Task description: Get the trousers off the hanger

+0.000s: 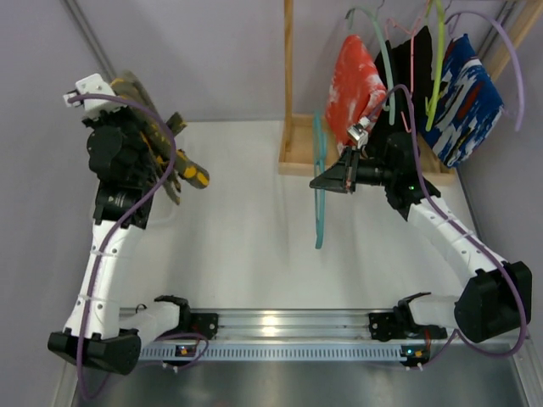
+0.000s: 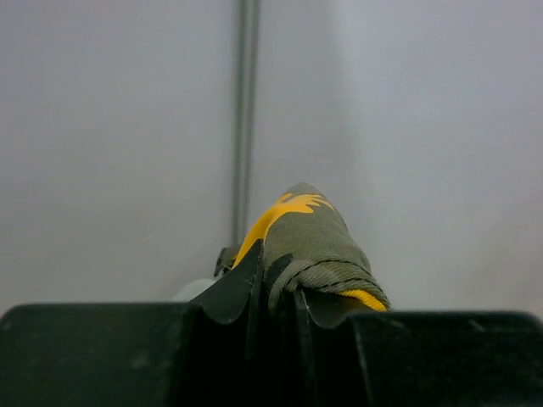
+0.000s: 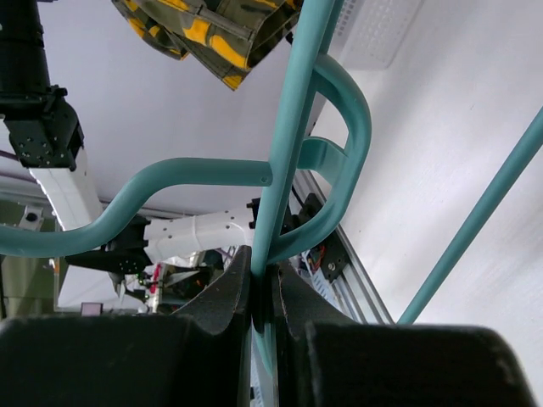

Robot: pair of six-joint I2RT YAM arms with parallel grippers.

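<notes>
The left gripper lowers the camouflage trousers (image 1: 174, 157) into the white basket below next and releases them, since they already hang clear of the teal hanger.
My left gripper (image 1: 157, 161) is shut on the green-yellow camouflage trousers (image 1: 174, 157), held up at the far left; they show between its fingers in the left wrist view (image 2: 310, 246) and at the top of the right wrist view (image 3: 212, 30). My right gripper (image 1: 327, 181) is shut on a bare teal hanger (image 1: 320, 182), held apart from the camouflage trousers; its bar runs between the jaws in the right wrist view (image 3: 288, 144). Red-orange trousers with white marks (image 1: 355, 85) and black trousers (image 1: 407, 64) hang on the rack at the back right.
A wooden rack (image 1: 293, 127) stands at the back right with several coloured hangers and a blue-white garment (image 1: 462, 97). A metal rail (image 1: 280, 326) runs along the near edge between the arm bases. A grey pole (image 1: 89, 38) stands in the back left corner.
</notes>
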